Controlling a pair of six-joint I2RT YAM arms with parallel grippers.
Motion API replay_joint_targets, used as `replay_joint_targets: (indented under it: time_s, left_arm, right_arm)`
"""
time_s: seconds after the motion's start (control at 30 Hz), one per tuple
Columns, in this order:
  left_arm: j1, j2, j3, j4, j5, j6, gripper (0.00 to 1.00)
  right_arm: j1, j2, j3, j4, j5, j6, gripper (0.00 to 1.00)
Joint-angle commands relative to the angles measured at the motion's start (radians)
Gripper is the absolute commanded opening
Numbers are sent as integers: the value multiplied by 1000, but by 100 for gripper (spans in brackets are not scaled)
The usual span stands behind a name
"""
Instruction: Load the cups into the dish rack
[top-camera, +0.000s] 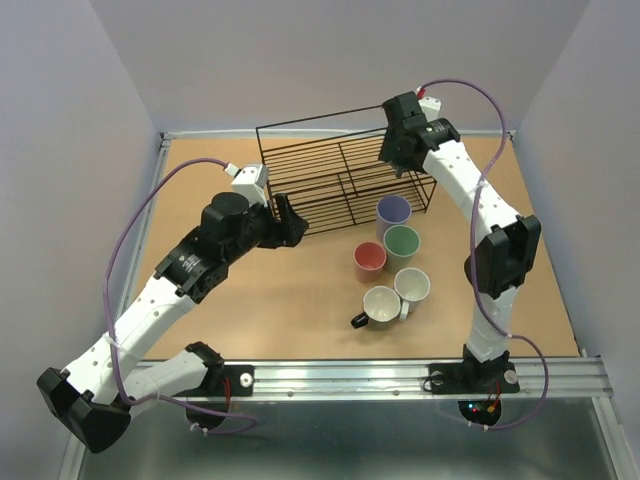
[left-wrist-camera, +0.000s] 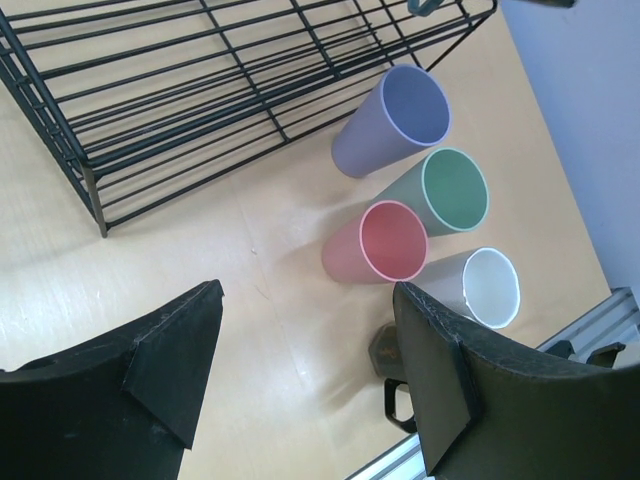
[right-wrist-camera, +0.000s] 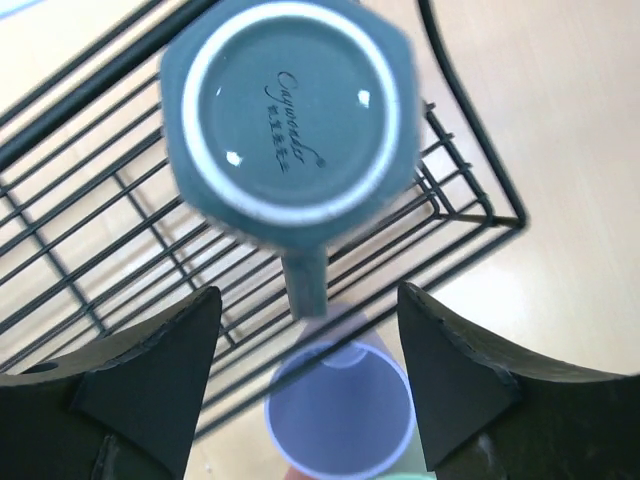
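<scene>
Next, my left gripper lowers back and to the right in the top view onto the black mug's rim (top-camera: 371, 291) by the pink-red tumbler. The reason is that the black mug's opening faces up.
The black wire dish rack (top-camera: 330, 180) stands at the back of the table. My right gripper (top-camera: 398, 160) hovers over its right end, open. In the right wrist view (right-wrist-camera: 308, 300) a grey-blue mug (right-wrist-camera: 290, 110) sits upside down on the rack wires (right-wrist-camera: 90, 240), beyond my fingertips and slightly blurred. My left gripper (top-camera: 292, 222) is open and empty by the rack's front left corner. In front of the rack stand a lavender tumbler (top-camera: 393, 212), a green tumbler (top-camera: 401, 243), a pink-red tumbler (top-camera: 369, 258), a white mug (top-camera: 411, 286) and a black mug (top-camera: 381, 305).
The left wrist view shows my open left gripper (left-wrist-camera: 305, 330) above bare table, with the lavender tumbler (left-wrist-camera: 400, 120), green tumbler (left-wrist-camera: 445, 190), pink-red tumbler (left-wrist-camera: 385, 240) and white mug (left-wrist-camera: 480, 285) lying ahead. The metal table rail (top-camera: 400, 375) runs along the near edge.
</scene>
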Motion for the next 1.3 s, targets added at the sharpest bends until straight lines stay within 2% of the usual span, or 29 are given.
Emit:
replay_joint_targets:
  time_s: [0.0, 0.23, 0.33, 0.37, 0.57, 0.83, 1.27]
  left_arm:
    - [2, 17, 52, -3, -8, 27, 79]
    - [-31, 141, 62, -13, 141, 63, 78]
    - [-139, 203, 71, -24, 147, 82, 78]
    - [-163, 221, 81, -30, 143, 79, 78]
    - [-332, 324, 107, -35, 115, 31, 75]
    - [-432, 478, 144, -41, 20, -36, 74]
    - [-469, 688, 248, -26, -35, -46, 71]
  right_arm:
    - [9, -178, 36, -36, 7, -14, 76]
    - [9, -438, -249, -29, -114, 45, 81]
    - [9, -583, -402, -3, -189, 76, 85]
    - [9, -654, -435, -3, -200, 87, 92]
    - [9, -837, -616, -12, -211, 121, 96]
    - [9, -950, -667, -53, -226, 135, 97]
    - [7, -1030, -691, -98, -259, 121, 97]
